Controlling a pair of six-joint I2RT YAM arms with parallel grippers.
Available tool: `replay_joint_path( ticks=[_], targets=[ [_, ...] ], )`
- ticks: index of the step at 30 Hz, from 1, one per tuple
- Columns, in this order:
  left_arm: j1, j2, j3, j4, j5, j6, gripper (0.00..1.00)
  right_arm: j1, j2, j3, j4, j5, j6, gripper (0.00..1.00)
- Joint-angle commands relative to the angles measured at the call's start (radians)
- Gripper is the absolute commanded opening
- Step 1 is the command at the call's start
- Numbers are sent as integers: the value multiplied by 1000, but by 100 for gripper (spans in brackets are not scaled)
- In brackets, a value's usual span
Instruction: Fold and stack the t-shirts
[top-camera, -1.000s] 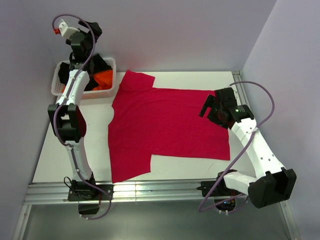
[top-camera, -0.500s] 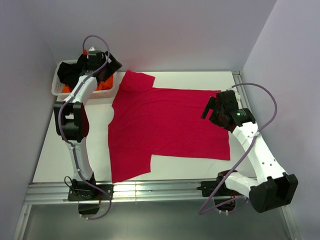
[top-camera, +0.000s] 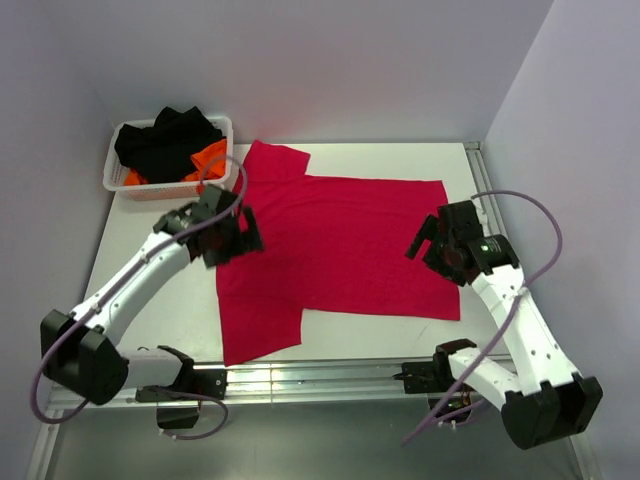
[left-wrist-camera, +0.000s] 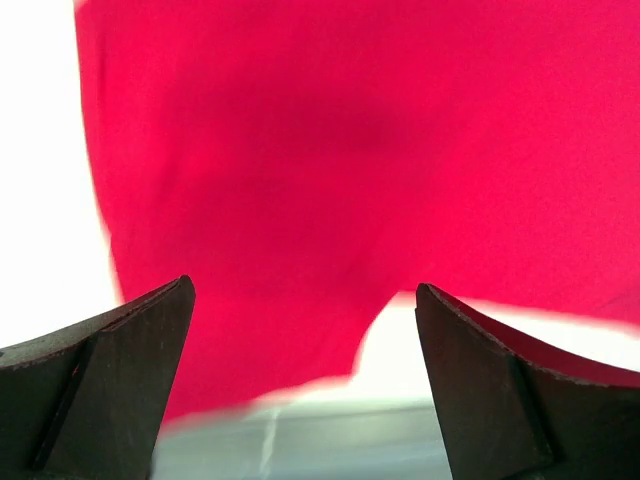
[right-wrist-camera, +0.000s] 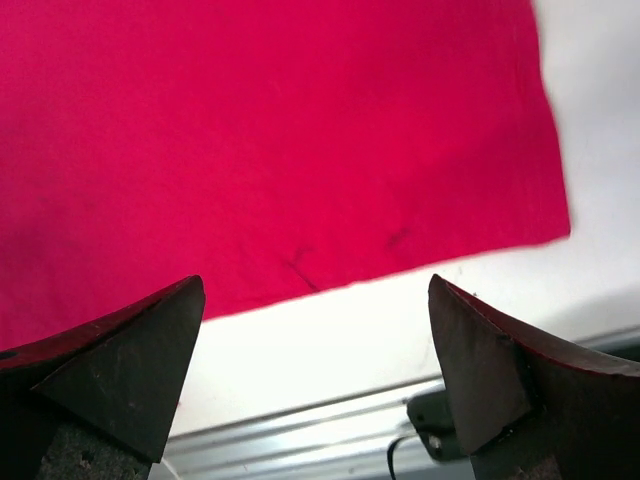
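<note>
My left gripper moves back toward the front bar and lowers onto the near sleeve's cuff edge (top-camera: 241, 357) (left-wrist-camera: 215, 404) next, since the near sleeve still sticks out flat from the shirt's body.
A crimson red t-shirt (top-camera: 330, 250) lies spread flat on the white table, neck to the left, hem to the right, one sleeve at the far left and one at the near left. My left gripper (top-camera: 243, 232) is open above the shirt's left edge; its wrist view shows the red cloth (left-wrist-camera: 330, 150) and the near sleeve below the spread jaws. My right gripper (top-camera: 428, 240) is open above the shirt's right hem; its wrist view shows the cloth's (right-wrist-camera: 280, 130) near right corner. Neither gripper holds anything.
A white mesh basket (top-camera: 118, 183) at the far left holds black (top-camera: 165, 140) and orange (top-camera: 208, 158) garments. The table's metal front rail (top-camera: 300, 378) runs along the near edge. Walls close in behind and on the right.
My left arm has swung down from the basket to the shirt's left edge. My right gripper has moved slightly nearer along the hem. The shirt has not moved.
</note>
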Motion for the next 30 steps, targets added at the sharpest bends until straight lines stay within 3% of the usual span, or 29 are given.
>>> replay_joint_path(
  ticks=[1, 4, 9, 13, 16, 22, 30],
  targets=[
    [-80, -101, -186, -264, -5, -110, 100, -25, 46, -29, -36, -42, 47, 100],
    [-112, -279, -342, -296, 53, -180, 99, -98, 49, -73, -27, -97, 55, 100],
    [-168, -491, -393, -400, 101, -269, 95, -166, 54, -120, -29, -86, 63, 100],
    [-268, -570, -382, -502, 153, -410, 91, -174, 72, -87, -37, -65, 58, 100],
    [-274, -521, -345, -559, 188, -451, 89, -177, 88, -80, -30, -91, 67, 100],
    [-276, -344, -366, -384, 144, -490, 90, -177, 111, -107, -3, -134, 78, 100],
    [-276, -341, -707, -23, 187, -728, 81, -129, 135, -86, 2, -110, 44, 100]
  ],
)
